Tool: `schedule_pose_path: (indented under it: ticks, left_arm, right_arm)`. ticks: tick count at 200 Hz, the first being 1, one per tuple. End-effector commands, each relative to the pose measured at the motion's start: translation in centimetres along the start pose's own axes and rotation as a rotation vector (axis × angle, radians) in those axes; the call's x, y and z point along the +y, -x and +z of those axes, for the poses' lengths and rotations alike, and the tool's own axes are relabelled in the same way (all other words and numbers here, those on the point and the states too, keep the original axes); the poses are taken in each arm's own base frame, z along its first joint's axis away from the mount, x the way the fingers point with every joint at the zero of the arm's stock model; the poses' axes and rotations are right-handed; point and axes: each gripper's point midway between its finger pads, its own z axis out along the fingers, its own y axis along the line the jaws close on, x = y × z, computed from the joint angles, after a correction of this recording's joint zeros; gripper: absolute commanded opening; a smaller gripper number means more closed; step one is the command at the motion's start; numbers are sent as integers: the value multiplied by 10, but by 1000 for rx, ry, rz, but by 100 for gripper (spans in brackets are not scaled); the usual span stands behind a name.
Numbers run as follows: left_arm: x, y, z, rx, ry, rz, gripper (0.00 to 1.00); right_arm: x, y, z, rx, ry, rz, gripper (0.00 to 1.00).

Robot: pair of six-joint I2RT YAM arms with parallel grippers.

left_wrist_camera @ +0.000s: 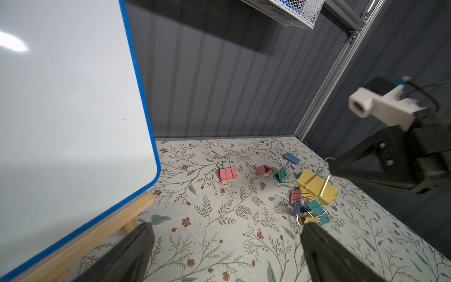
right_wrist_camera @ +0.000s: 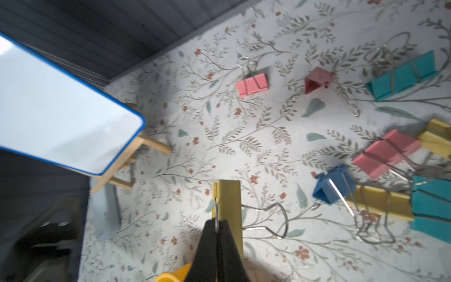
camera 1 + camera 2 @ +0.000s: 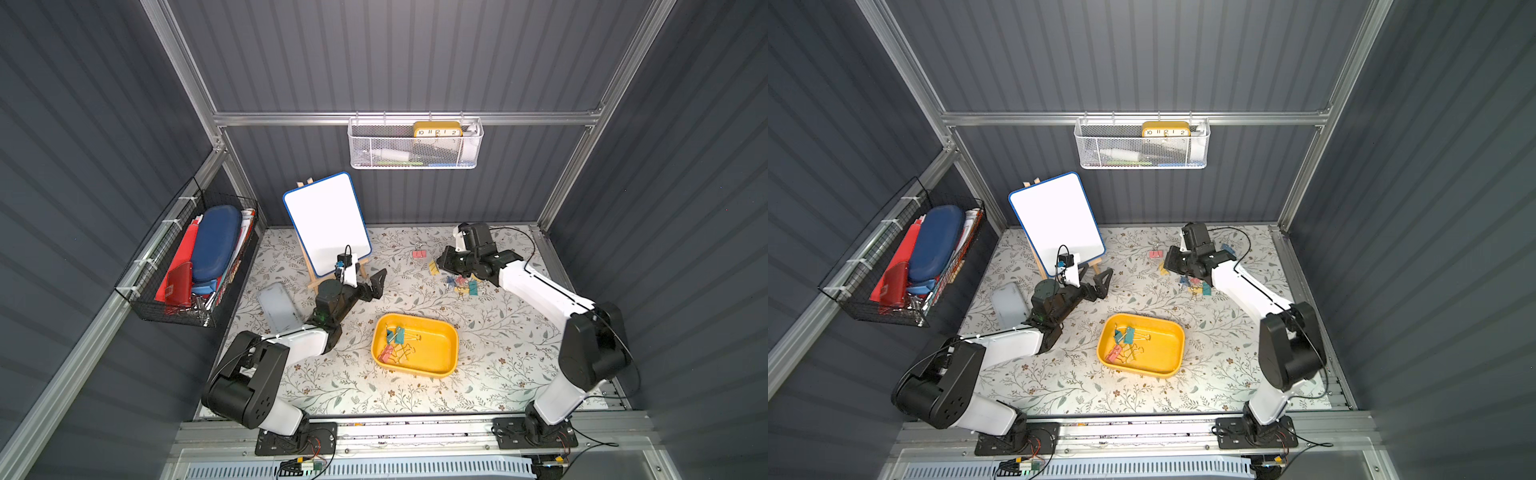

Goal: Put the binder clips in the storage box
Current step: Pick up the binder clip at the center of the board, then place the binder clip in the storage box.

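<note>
I need to draw the yellow clip back over the teal clips inside with my right gripper and release it, because the open storage box [image 3: 440, 332] stands back toward my base from it.
My right gripper [image 2: 216, 223] is shut on the wire handle of a yellow binder clip [image 2: 229, 202]. That clip [image 1: 317, 186] hangs just above the mat, beside a heap of binder clips [image 3: 463, 286] at the back right. A pink clip [image 3: 419, 253] lies apart, farther back. The yellow storage box [image 3: 440, 332] sits at the mat's middle front and holds teal clips [image 3: 395, 336] and pink clips [image 3: 386, 353]. My left gripper [image 3: 372, 286] is open and holds nothing, left of the heap near the easel. The floral mat shows between its fingers [image 1: 314, 239].
A whiteboard [image 3: 328, 224] on a wooden easel stands at the back left. A translucent lid [image 3: 280, 307] lies by the left arm. A black wire basket [image 3: 187, 266] hangs on the left wall and a white mesh basket [image 3: 415, 145] on the back wall.
</note>
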Motion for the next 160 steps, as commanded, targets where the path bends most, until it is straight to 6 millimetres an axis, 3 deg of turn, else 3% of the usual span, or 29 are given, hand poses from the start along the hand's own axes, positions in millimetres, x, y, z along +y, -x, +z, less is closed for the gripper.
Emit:
schedule_pose_path:
  ticks: [1, 22, 49, 66, 89, 160]
  left_arm:
    - [-4, 11, 2, -22, -14, 7, 99]
    - [-5, 13, 1, -26, -16, 8, 99]
    - [-4, 12, 1, -24, -16, 10, 99]
    - [-5, 10, 3, -20, -24, 12, 99]
    - [-5, 7, 5, -13, -27, 13, 99]
    - [-4, 8, 4, -16, -21, 19, 99]
  right_arm:
    - [22, -18, -32, -55, 22, 17, 0]
    - [36, -60, -65, -102, -10, -36, 0]
    - [24, -116, -89, -132, -31, 38, 0]
    - [20, -145, -77, -114, 10, 73, 0]
    - [21, -170, -55, -40, 23, 93, 0]
    - [19, -207, 12, 33, -20, 129, 0]
